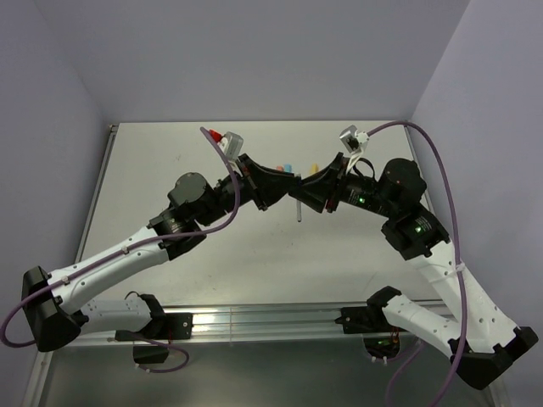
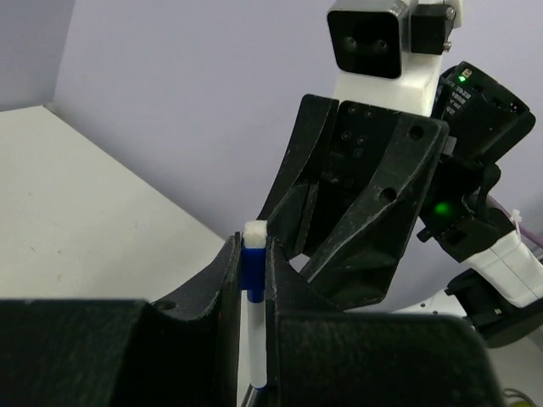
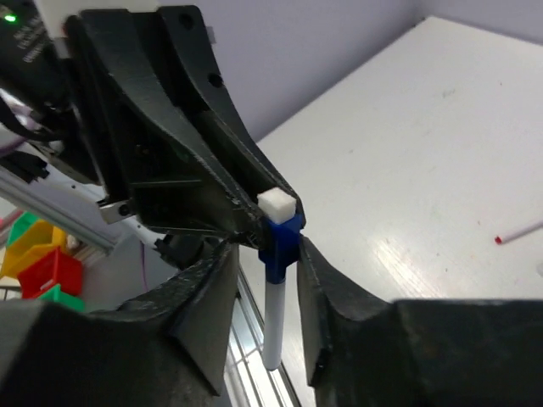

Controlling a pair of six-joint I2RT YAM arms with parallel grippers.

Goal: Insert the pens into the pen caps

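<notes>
The pen is capped now, so my left gripper will next swing away from the right gripper and down to the tabletop by the coloured pieces below it to release.
A thin white pen (image 2: 256,339) hangs straight down with a dark blue pen cap (image 2: 253,263) on its upper end. My left gripper (image 2: 252,242) is shut on that cap. The right wrist view shows the same cap (image 3: 280,240) and pen (image 3: 273,322) between the fingers of my right gripper (image 3: 265,248), which is open with a clear gap on its left side. From above, both grippers meet nose to nose over mid-table, left gripper (image 1: 287,192) against right gripper (image 1: 307,192), and the pen (image 1: 299,209) dangles below them.
Small coloured pieces (image 1: 287,165) and a yellow one (image 1: 312,168) lie on the table behind the grippers. A thin whitish stick with a red tip (image 3: 517,231) lies on the table to the left of the coloured pieces. Coloured bins (image 3: 42,254) sit beyond the front rail (image 1: 271,318).
</notes>
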